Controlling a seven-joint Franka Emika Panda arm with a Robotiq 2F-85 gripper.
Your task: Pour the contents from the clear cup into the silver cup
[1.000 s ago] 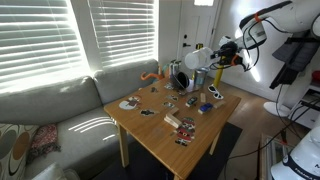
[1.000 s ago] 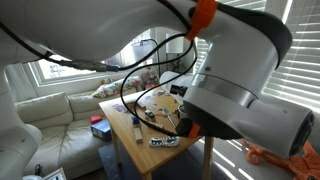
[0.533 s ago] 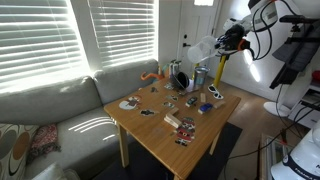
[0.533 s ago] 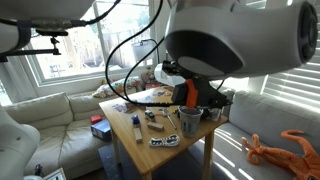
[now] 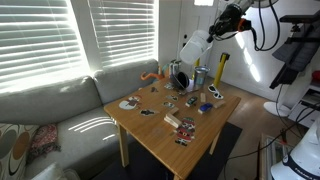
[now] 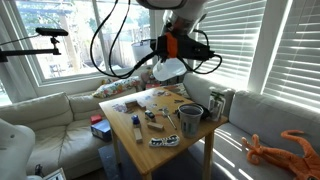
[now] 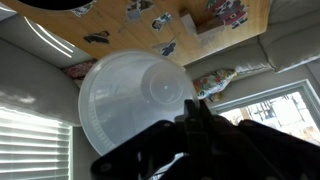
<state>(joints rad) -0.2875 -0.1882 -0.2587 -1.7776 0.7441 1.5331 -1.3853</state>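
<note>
The tilted clear cup will next be turned upright as my gripper lowers, and it will be released on the tabletop among the small items. The tabletop is well below my gripper.
The clear cup (image 5: 193, 47) is a large translucent tumbler held tilted in the air, high above the back of the wooden table (image 5: 160, 135). It also shows in the other exterior view (image 6: 170, 70). My gripper (image 5: 212, 32) is shut on its rim. In the wrist view the clear cup (image 7: 130, 105) fills the middle, and the gripper (image 7: 193, 110) pinches its edge. The silver cup (image 5: 200, 76) stands upright on the table below; it also shows in an exterior view (image 6: 190, 120).
A dark mug (image 5: 179, 79) and several small items lie on the table. A dark mug (image 6: 213, 107) stands beside the silver cup. A sofa (image 5: 50, 115) lies beside the table, with window blinds behind.
My gripper has risen with the clear cup, from just above the table's back edge to well above it. The cup has tilted back towards upright. The silver cup has not moved.
</note>
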